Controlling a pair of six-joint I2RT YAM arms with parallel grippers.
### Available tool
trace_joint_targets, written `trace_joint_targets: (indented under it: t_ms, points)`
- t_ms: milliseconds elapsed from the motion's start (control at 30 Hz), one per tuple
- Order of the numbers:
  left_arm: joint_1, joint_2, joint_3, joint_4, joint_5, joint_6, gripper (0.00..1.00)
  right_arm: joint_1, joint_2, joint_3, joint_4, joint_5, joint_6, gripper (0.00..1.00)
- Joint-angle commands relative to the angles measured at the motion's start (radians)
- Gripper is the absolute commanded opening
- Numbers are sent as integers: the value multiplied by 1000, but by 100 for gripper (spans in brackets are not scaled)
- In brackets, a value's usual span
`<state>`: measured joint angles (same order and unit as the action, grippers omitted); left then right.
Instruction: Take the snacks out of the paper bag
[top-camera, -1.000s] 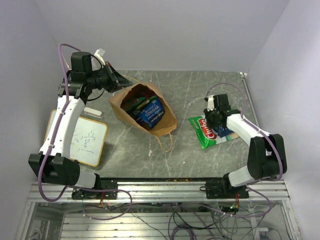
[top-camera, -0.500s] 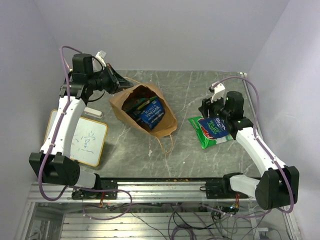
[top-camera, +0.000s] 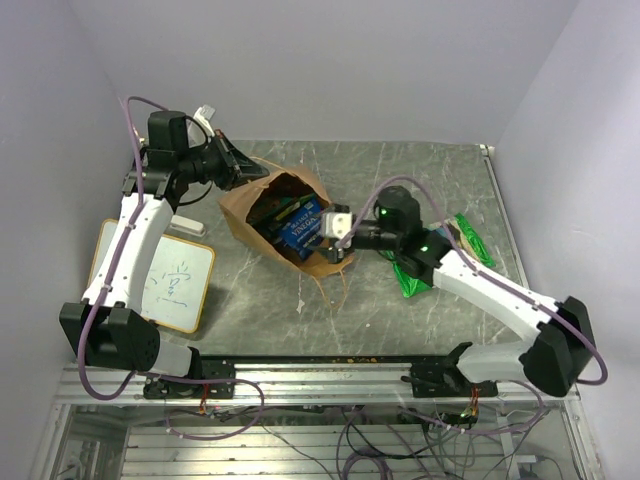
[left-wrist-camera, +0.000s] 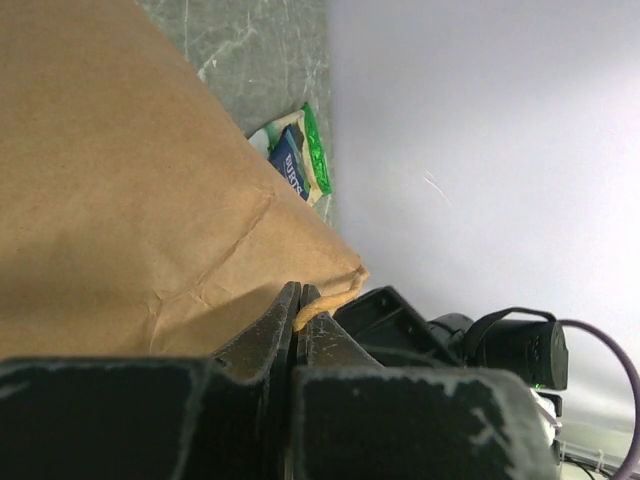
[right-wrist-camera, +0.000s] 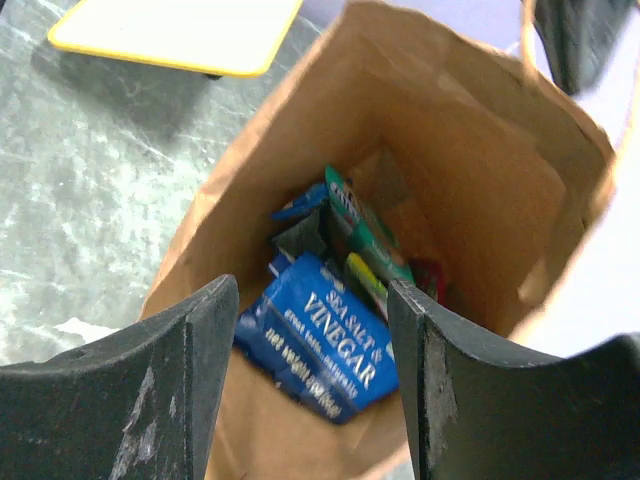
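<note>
I will reach down with my right gripper and to its left in the top view, because the green packet's near corner is deep in the bag (top-camera: 262, 205) there.
The brown paper bag (top-camera: 262, 205) lies tilted on the table with its mouth toward the near right. My left gripper (top-camera: 241, 168) is shut on its string handle (left-wrist-camera: 322, 298) at the far rim, beside the bag's brown wall (left-wrist-camera: 120, 200). My right gripper (top-camera: 334, 246) hovers open at the bag's mouth, nothing between its fingers (right-wrist-camera: 200, 340). Inside lie snacks: a blue vinegar packet (right-wrist-camera: 322, 350), a green one (right-wrist-camera: 365, 235), a yellow-green one (right-wrist-camera: 366, 282) and a small red one (right-wrist-camera: 428, 280). A green-white packet (top-camera: 411, 277) lies on the table under my right forearm.
A small whiteboard (top-camera: 168, 282) with a yellow rim lies at the left, also seen beyond the bag in the right wrist view (right-wrist-camera: 175, 35). Grey walls close in the table on three sides. A metal rail (top-camera: 320, 375) runs along the near edge.
My right arm let go of another blue packet on top of the green-white one, swung left to the bag's mouth and opened its jaws. My left gripper kept its hold on the handle.
</note>
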<state>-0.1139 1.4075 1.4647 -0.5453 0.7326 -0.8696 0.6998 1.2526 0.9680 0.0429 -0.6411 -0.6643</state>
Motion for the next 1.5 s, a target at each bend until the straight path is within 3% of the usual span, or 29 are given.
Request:
trace_joint_targets:
  t_ms: [0, 233, 467, 1200, 1467]
  points:
    - [-4, -31, -8, 43, 31, -10, 7, 88, 94, 64, 37, 92, -218, 61]
    - [-13, -31, 14, 18, 30, 6, 7, 124, 282, 145, 56, 228, -448, 49]
    - [-21, -24, 27, 15, 34, 11, 7, 127, 454, 277, 3, 335, -591, 46]
    - [-36, -8, 52, -31, 35, 47, 7, 124, 797, 515, 13, 413, -585, 46]
    - [-35, -7, 76, -70, -4, 78, 7, 124, 792, 511, 27, 407, -559, 26]
